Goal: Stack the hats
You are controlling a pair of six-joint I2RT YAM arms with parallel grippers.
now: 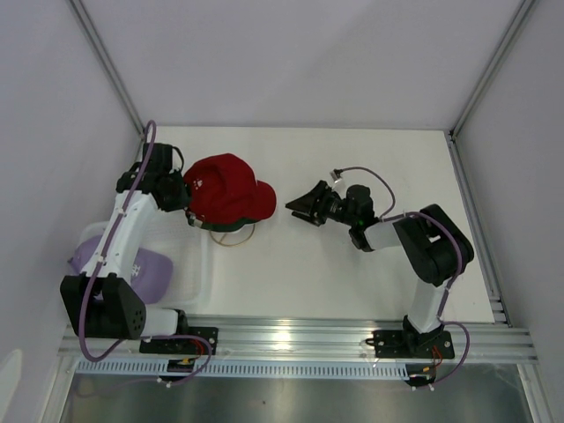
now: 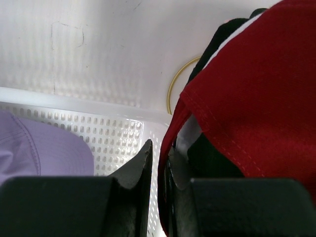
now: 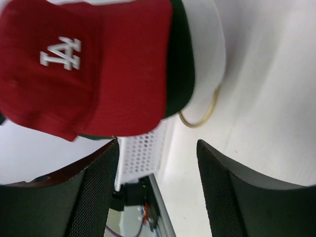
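I should slide my right gripper to the left in the top view next, onto the red brim's tip (image 1: 272, 207) (image 3: 154, 116), because it is on that side and the back of the red hat is held.
A red hat (image 1: 227, 189) with a white logo tops a stack of hats over a gold wire ring (image 1: 234, 239). Under the red hat (image 3: 89, 64) show a dark green brim (image 3: 180, 59) and a white brim (image 3: 207, 49). My left gripper (image 1: 182, 201) is shut on the rear edge of the red hat (image 2: 256, 98); the red fabric runs between its fingers (image 2: 142, 168). My right gripper (image 1: 300, 208) stands open just right of the red brim, apart from it and holding nothing. A lavender hat (image 1: 141, 267) lies in the basket.
A white mesh basket (image 1: 199, 264) sits at the left front of the table, its wall (image 2: 118, 138) beside the stack. The gold ring (image 2: 172, 91) rests on the white tabletop. Grey walls and metal rails enclose the table.
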